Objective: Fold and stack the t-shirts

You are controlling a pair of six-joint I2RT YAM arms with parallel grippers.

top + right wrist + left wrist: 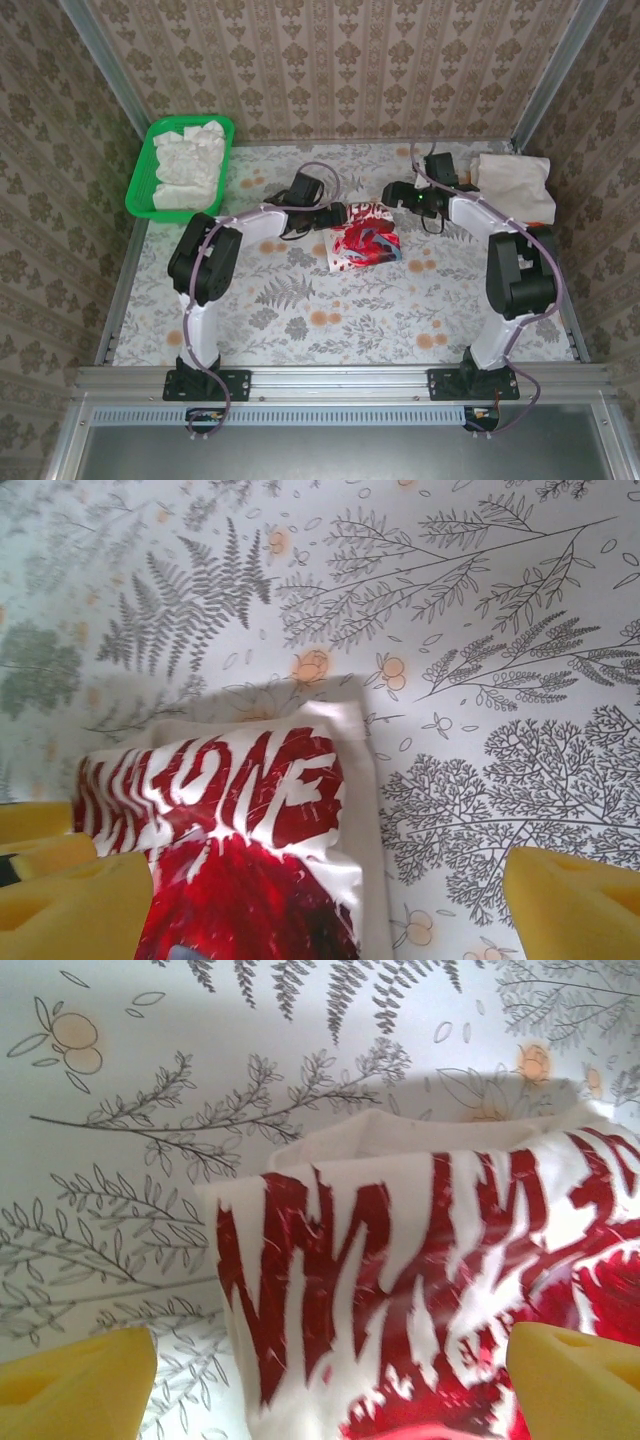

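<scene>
My open right gripper comes back and down next, toward the left gripper, onto the red print's middle [368, 230] [238, 885], since the folded t-shirt lies flat between my grippers.
A folded off-white t-shirt with a red-and-black print [362, 241] lies flat on the floral table, mid-back. My left gripper [330, 215] hovers at its far left corner and my right gripper [396, 197] at its far right corner. In the left wrist view the printed shirt [400, 1280] lies below and between the wide-apart yellow fingertips [75, 1385] of the left gripper [330, 1400], which is open. In the right wrist view the shirt's folded corner [240, 830] lies under the right gripper [330, 910], whose yellow pads [575, 905] also stand wide and hold nothing.
A green mesh basket [140, 178] with crumpled off-white t-shirts [188, 165] stands at the back left. A folded off-white pile [515, 180] rests at the back right by the wall. Patterned walls close in three sides; the table's near half is bare.
</scene>
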